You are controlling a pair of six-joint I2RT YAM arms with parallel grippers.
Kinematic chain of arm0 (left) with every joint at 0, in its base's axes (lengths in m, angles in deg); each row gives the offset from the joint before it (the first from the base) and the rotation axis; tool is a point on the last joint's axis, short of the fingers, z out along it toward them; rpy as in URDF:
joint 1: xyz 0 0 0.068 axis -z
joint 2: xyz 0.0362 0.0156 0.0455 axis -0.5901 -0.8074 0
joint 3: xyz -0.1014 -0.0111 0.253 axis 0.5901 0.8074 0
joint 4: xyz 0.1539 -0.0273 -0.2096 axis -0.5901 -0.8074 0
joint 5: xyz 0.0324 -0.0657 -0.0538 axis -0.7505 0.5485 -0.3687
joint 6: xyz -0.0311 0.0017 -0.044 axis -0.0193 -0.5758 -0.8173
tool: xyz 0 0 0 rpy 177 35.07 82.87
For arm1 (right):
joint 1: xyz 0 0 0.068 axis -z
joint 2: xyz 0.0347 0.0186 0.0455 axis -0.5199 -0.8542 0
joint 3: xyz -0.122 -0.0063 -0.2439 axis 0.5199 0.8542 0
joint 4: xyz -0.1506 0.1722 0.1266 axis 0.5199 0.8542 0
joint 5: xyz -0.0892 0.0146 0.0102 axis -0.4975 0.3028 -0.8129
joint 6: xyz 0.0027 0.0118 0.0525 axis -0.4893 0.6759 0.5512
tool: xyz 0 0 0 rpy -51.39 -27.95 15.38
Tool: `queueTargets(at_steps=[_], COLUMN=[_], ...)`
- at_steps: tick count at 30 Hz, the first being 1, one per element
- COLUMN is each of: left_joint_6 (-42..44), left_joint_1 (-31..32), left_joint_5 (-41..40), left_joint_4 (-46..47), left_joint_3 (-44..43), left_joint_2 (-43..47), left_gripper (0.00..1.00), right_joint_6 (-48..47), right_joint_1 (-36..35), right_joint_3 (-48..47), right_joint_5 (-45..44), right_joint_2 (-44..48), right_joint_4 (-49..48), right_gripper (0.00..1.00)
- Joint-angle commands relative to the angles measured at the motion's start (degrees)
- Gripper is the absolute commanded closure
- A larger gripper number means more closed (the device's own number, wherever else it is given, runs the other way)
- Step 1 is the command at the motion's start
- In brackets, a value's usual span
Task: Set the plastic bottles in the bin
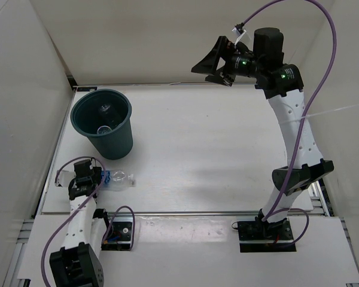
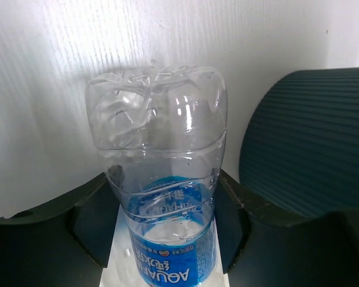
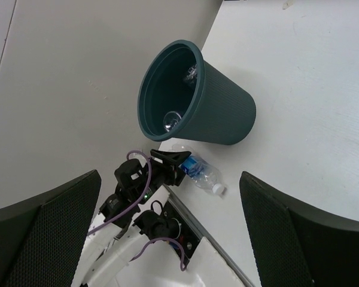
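The bin's rim is higher than the bottle, so my left gripper must next lift the bottle up and outward over the bin's opening (image 1: pixel 100 113) to release it.
A clear plastic bottle with a blue label (image 1: pixel 121 179) lies on its side on the table, white cap pointing right, just in front of the bin. My left gripper (image 1: pixel 97 177) is low at the table, and its jaws press both sides of the bottle's base end (image 2: pixel 167 197). The dark teal bin (image 1: pixel 102 122) stands upright at the back left, close behind the bottle (image 3: pixel 204 171). Two clear bottles lie inside the bin (image 3: pixel 197 101). My right gripper (image 1: pixel 212 64) is high above the back of the table, open and empty (image 3: pixel 170 174).
White walls close in the table at the left, back and right. The ribbed bin wall (image 2: pixel 305 137) is right of the held bottle in the left wrist view. The table's near edge rail (image 1: pixel 185 213) runs just in front of the bottle.
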Motion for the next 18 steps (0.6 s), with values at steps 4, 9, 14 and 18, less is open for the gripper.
queueTargets(at_steps=[4, 9, 14, 18], left_joint_6=[5.3, 7.4, 9.3, 9.9], left_joint_1=[-0.4, -0.4, -0.4, -0.4], left_joint_5=[0.6, 1.1, 1.1, 1.7], left_joint_4=[-7.6, -12.6, -16.3, -17.0], left_joint_3=[-3.5, -6.4, -12.0, -14.4], left_joint_2=[6.9, 10.0, 11.2, 10.7], left_gripper=[0.43, 0.43, 0.44, 0.46], right_joint_6=[0.5, 0.5, 0.5, 0.5], right_joint_1=[-1.1, -2.2, -2.2, -2.2], right_joint_3=[2.9, 6.5, 11.1, 13.7], right_joint_5=[0.8, -0.6, -2.6, -3.1], right_joint_2=[1.5, 3.4, 6.4, 7.7], right_joint_4=[-2.8, -4.4, -5.6, -6.2], right_gripper=[0.0, 0.0, 0.0, 0.0])
